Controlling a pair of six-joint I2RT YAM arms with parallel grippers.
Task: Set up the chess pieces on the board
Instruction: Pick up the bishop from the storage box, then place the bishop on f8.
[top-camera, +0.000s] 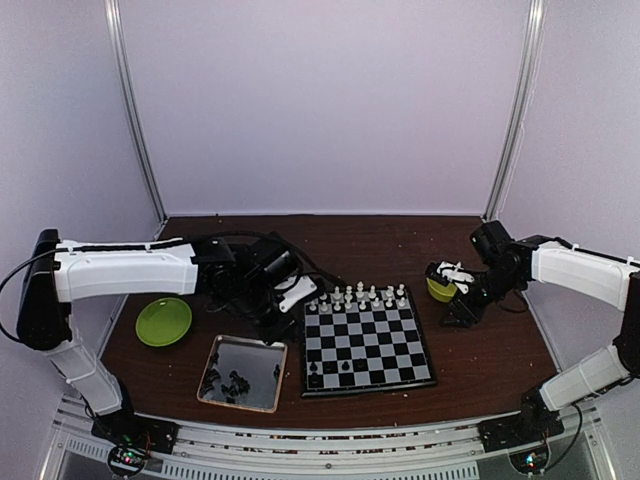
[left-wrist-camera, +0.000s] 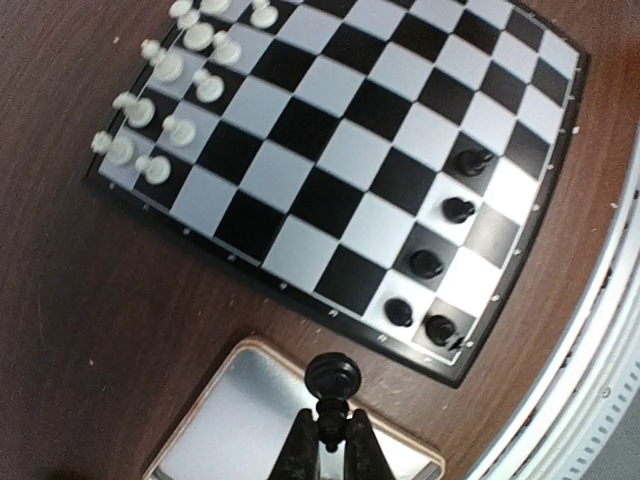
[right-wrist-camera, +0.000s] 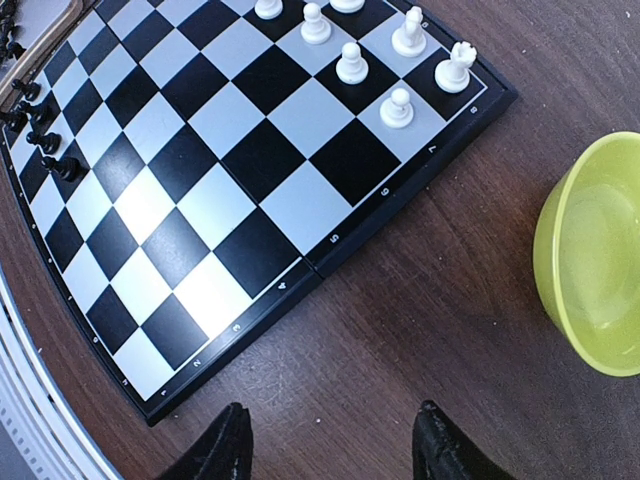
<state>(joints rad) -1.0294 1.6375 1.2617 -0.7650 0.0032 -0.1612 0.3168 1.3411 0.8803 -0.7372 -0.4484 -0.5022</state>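
My left gripper crosses right in the top view next to the board's empty dark near-row square (top-camera: 346, 380) (left-wrist-camera: 492, 236) below, beside the black pieces, then lowers and releases.
The board (top-camera: 372, 338) lies at the table's middle. White chess pieces (top-camera: 360, 297) fill its two far rows. A few black pieces (top-camera: 330, 369) stand at its near left corner, also in the left wrist view (left-wrist-camera: 440, 268). My left gripper (top-camera: 283, 312) hovers above the gap between tray and board, shut on the stem of a black chess piece (left-wrist-camera: 332, 382); in its wrist view the gripper (left-wrist-camera: 330, 430) is over the tray's corner. My right gripper (top-camera: 460, 316) is open and empty over bare table right of the board (right-wrist-camera: 230, 170); its fingertips (right-wrist-camera: 232, 430) are wide apart.
A shiny metal tray (top-camera: 245, 343) with several loose black pieces (top-camera: 235, 382) lies left of the board. A green plate (top-camera: 163, 321) sits at far left. A yellow-green bowl (top-camera: 439, 289) stands right of the board, also in the right wrist view (right-wrist-camera: 595, 270).
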